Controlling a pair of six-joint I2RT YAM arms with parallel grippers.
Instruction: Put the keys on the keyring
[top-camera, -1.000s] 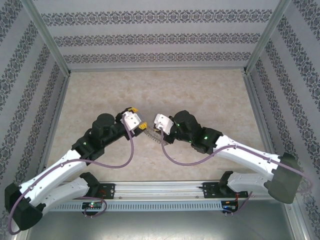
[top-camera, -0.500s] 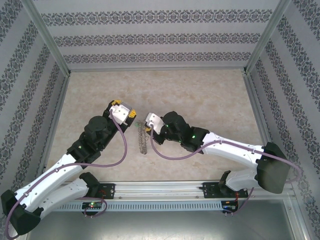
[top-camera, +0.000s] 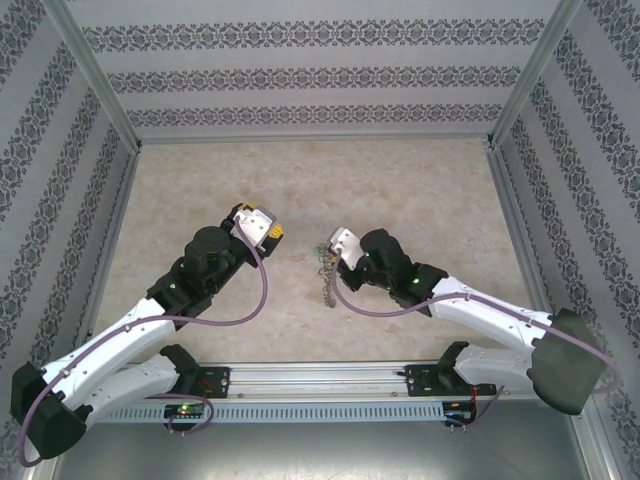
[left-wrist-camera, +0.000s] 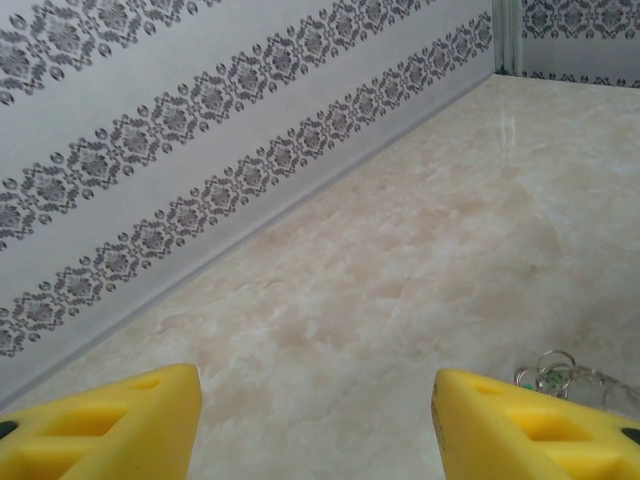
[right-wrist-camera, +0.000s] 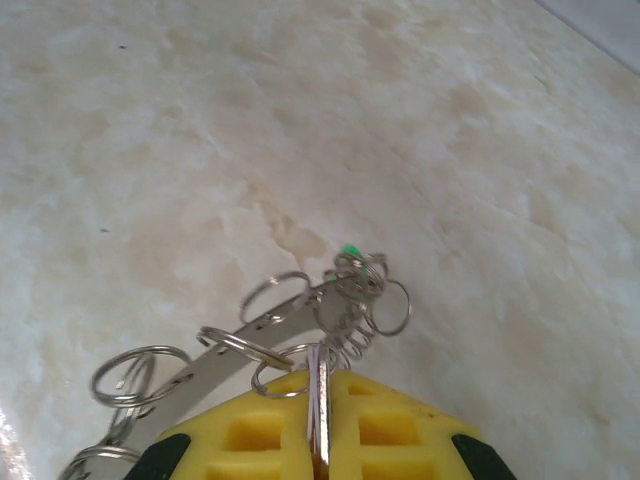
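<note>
The table is bare just below my right gripper, under the keyring (top-camera: 325, 272) hanging on edge. My right gripper should turn next, go down, lay the keyring flat and release.
My right gripper (right-wrist-camera: 320, 405) is shut on a thin metal piece at the edge of the keyring (right-wrist-camera: 300, 320), a silvery perforated band strung with several small split rings. A green key head (right-wrist-camera: 348, 250) peeks out among the rings at the far end. From above, the keyring (top-camera: 325, 272) dangles below the right gripper (top-camera: 335, 250), just over the table. My left gripper (top-camera: 262, 228) stands open and empty a little to the left of it. Its yellow fingers (left-wrist-camera: 110, 425) frame bare table, with the keyring (left-wrist-camera: 552, 372) at the lower right edge.
The marble-patterned table (top-camera: 330, 180) is boxed in by patterned walls (top-camera: 320, 75) at the back and on both sides. A metal rail (top-camera: 320, 385) with both arm bases runs along the near edge.
A second ago the keyring hung from the right gripper alone, in the gap between both grippers. The right gripper has since swung left and back right with it hanging, and the left gripper has drawn back, apart from it.
</note>
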